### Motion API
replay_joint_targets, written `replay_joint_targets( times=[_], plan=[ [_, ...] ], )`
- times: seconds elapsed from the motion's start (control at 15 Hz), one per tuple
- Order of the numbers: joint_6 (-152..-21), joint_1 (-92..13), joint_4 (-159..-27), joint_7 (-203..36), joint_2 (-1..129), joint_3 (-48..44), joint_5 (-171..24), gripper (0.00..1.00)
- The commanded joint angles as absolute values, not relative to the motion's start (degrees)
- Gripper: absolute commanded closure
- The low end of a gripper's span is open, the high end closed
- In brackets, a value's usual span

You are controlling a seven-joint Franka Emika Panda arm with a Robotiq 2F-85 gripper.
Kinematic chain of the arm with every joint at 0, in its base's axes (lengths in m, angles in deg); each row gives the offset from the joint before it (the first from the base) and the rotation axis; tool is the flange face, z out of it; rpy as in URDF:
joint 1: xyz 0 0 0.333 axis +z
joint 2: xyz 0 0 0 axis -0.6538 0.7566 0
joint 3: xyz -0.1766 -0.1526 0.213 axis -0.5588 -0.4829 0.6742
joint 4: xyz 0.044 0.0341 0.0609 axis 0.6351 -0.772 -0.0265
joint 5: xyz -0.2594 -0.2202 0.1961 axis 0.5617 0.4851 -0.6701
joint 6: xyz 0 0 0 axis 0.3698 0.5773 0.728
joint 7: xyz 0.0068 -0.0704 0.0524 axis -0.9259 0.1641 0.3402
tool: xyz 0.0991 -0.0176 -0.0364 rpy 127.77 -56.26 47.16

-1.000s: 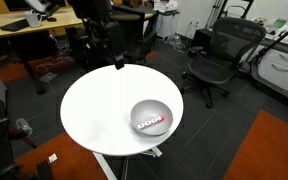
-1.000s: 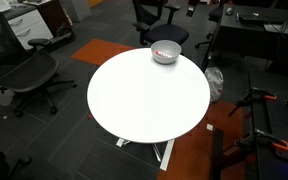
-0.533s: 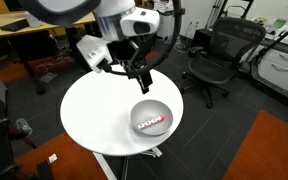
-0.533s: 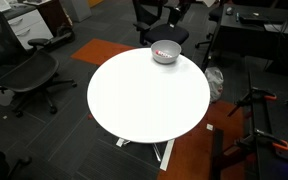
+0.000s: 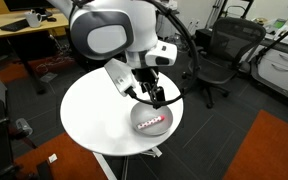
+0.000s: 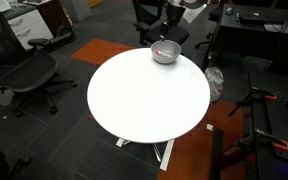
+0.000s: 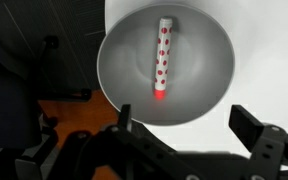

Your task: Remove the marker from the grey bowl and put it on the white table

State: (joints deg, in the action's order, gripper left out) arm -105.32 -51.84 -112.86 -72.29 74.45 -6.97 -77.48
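My gripper moves down open into the grey bowl next and closes on the marker near its red end (image 5: 158, 119) (image 7: 161, 80), as the marker lies below it.
The grey bowl (image 5: 151, 120) sits near the edge of the round white table (image 5: 94, 115); it also shows in an exterior view (image 6: 165, 53) and in the wrist view (image 7: 209, 70). The red and white marker (image 7: 163, 58) lies inside the bowl, also seen in an exterior view (image 5: 153, 123). My gripper (image 5: 156, 97) hangs just above the bowl, apart from it. In the wrist view the gripper (image 7: 182, 125) is open and empty, with the bowl and marker straight below it.
Black office chairs (image 5: 216, 58) stand around the table, with one more in an exterior view (image 6: 29, 75). A wooden desk (image 5: 29, 35) stands behind. The white tabletop (image 6: 144, 95) is wide and bare beside the bowl. The floor has grey and orange carpet.
The arm has swung in from the far side of the table and come down over the bowl. The bowl and marker have not moved.
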Motion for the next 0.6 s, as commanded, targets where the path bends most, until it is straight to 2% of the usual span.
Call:
replay_joint_targets(
  times=[0.0, 0.53],
  plan=[
    [-103.69, -54.45, -107.06, -72.34, 79.67, -4.83, -80.11, 0.00],
    [-100.93, -56.19, -100.90, -72.77, 86.91, -3.65, -80.97, 0.00]
  ],
)
